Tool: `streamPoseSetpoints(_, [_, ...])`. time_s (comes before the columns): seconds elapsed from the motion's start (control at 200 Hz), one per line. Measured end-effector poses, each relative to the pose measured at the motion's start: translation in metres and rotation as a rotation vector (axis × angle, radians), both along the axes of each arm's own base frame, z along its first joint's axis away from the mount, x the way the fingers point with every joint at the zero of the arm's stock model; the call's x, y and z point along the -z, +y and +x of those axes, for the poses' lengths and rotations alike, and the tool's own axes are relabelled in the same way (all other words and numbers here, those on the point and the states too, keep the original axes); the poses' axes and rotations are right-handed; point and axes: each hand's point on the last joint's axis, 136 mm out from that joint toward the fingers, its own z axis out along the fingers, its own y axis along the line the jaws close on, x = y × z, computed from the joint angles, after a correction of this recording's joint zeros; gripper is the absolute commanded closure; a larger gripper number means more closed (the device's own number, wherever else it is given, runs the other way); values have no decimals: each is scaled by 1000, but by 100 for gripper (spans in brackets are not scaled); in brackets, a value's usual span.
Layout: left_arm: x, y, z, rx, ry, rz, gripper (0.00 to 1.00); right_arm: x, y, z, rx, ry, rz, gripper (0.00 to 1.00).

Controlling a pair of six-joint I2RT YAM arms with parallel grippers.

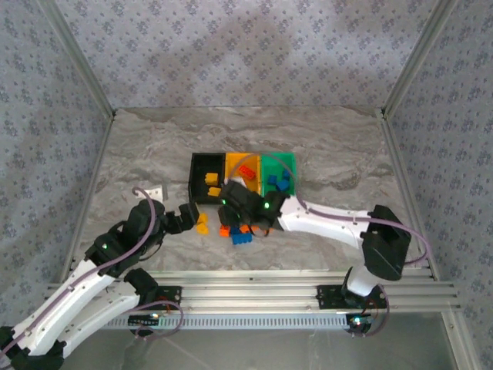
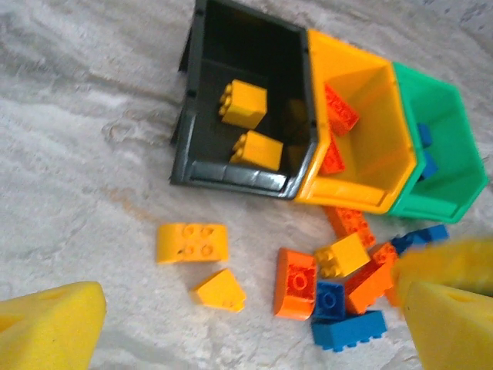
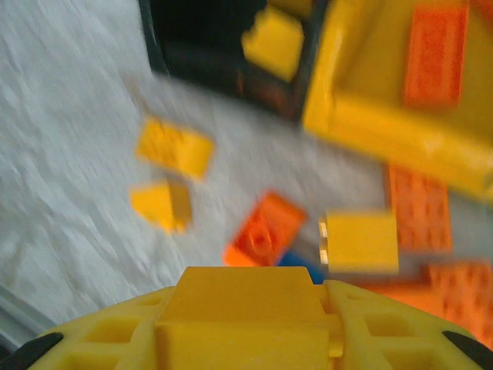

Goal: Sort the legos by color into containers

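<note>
The black bin already has yellow bricks in it, so the robot's right gripper needs to move outward from the pile next, over the black bin's bottom beside them, and let go of its brick.
Three joined bins stand mid-table: black (image 2: 231, 173), yellow-orange (image 2: 362, 166) and green (image 2: 451, 181). Two yellow bricks (image 2: 243, 104) lie in the black bin, orange-red ones (image 2: 339, 109) in the yellow-orange bin, and blue ones (image 2: 426, 139) in the green bin. In front of the bins lies a loose pile: a yellow curved brick (image 2: 191, 242), a yellow wedge (image 2: 219, 290), an orange brick (image 2: 296, 282), a small yellow brick (image 2: 342, 255) and blue bricks (image 2: 350, 331). My left gripper (image 2: 246, 331) hovers open above the two yellow pieces, holding nothing. My right gripper (image 3: 246, 297) is shut on a yellow brick (image 3: 246, 289) over the pile.
Both arms meet just in front of the bins, the left gripper (image 1: 186, 216) close beside the right gripper (image 1: 235, 202). A small white part of the left arm shows left of the black bin. Metal frame rails run along the table's sides and its near edge.
</note>
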Motion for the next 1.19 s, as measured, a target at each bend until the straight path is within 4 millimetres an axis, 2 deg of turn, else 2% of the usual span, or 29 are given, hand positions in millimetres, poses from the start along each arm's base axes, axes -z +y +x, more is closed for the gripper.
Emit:
streamPoseSetpoints(0.075, [13,6,-6,-13,34,16,1,-17,17,31,3,-29,38,62])
streamPoseSetpoints(0.15, [25,11,-10,-26,68,30,1,-22,32,59,3,-42,54,62])
streamPoseSetpoints(0.265, [37,14,-16,-36,101,33,2,-15,54,94,-5,-37,59,61])
streamPoseSetpoints(0.45, [58,12,-24,-19,162,36,5,4,74,125,0,-13,46,59])
streamPoseSetpoints(0.515, [62,11,-26,-8,176,34,5,10,77,133,7,-6,39,54])
streamPoseSetpoints(0.63, [65,7,-28,8,193,28,5,17,81,145,30,10,40,33])
streamPoseSetpoints(0.72, [67,5,-29,21,206,23,4,15,81,150,35,10,49,27])
streamPoseSetpoints(0.919, [74,-2,-32,52,241,14,6,2,76,152,46,-16,72,25])
streamPoseSetpoints(1.049, [80,-15,-28,80,274,6,9,-22,52,134,60,-48,92,25])
streamPoseSetpoints(1.194, [98,-34,-18,105,329,18,12,-52,14,105,93,-82,159,24])
